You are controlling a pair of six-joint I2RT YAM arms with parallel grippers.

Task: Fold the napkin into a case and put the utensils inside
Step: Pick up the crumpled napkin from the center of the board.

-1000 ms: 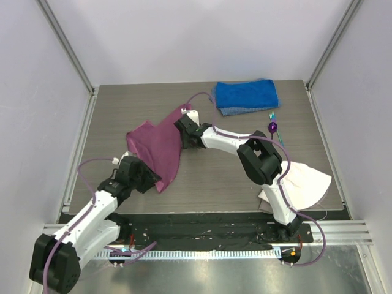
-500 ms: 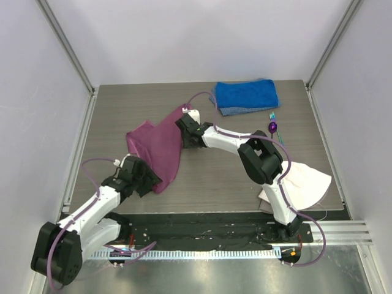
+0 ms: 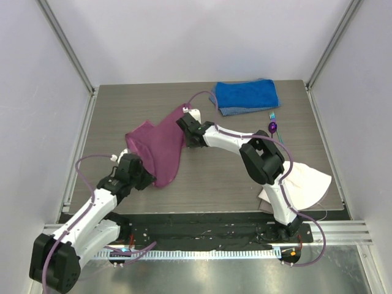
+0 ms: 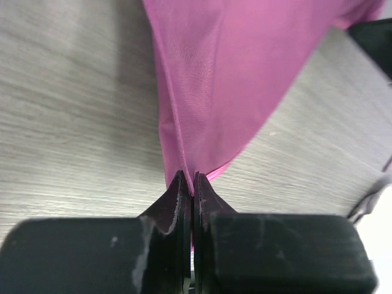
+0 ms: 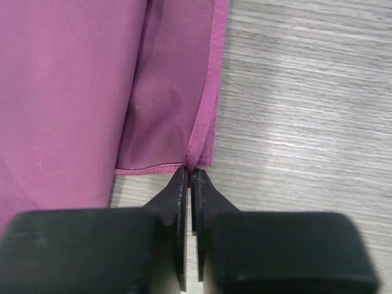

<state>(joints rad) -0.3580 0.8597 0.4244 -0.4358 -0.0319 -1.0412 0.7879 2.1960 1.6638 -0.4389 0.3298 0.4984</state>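
Note:
The left gripper lifts next, swings outward and brings the napkin's near corner down to release on the bare far tabletop, as the napkin point(image 3: 158, 146) lies crumpled.
The magenta-purple napkin point(image 3: 158, 146) lies crumpled and partly doubled over on the left-centre of the table. My left gripper point(image 3: 149, 179) is shut on its near corner, and the cloth point(image 4: 214, 79) slopes down from the pinched tips point(image 4: 188, 184) to the table. My right gripper point(image 3: 184, 124) is shut on the hem at the napkin's far right edge point(image 5: 205, 131), the tips point(image 5: 190, 174) pinching the corner fold. The purple spoon point(image 3: 272, 127) and the teal fork point(image 3: 273, 116) lie at the right, apart from both grippers.
A folded blue towel point(image 3: 245, 96) lies at the back right. A white cloth point(image 3: 306, 184) lies at the near right, beside the right arm's base. Grey walls close off the table's left, back and right edges.
Both grippers have gone from open to shut on the napkin. The left gripper has closed on the near corner, which has drawn slightly away from the table's near edge.

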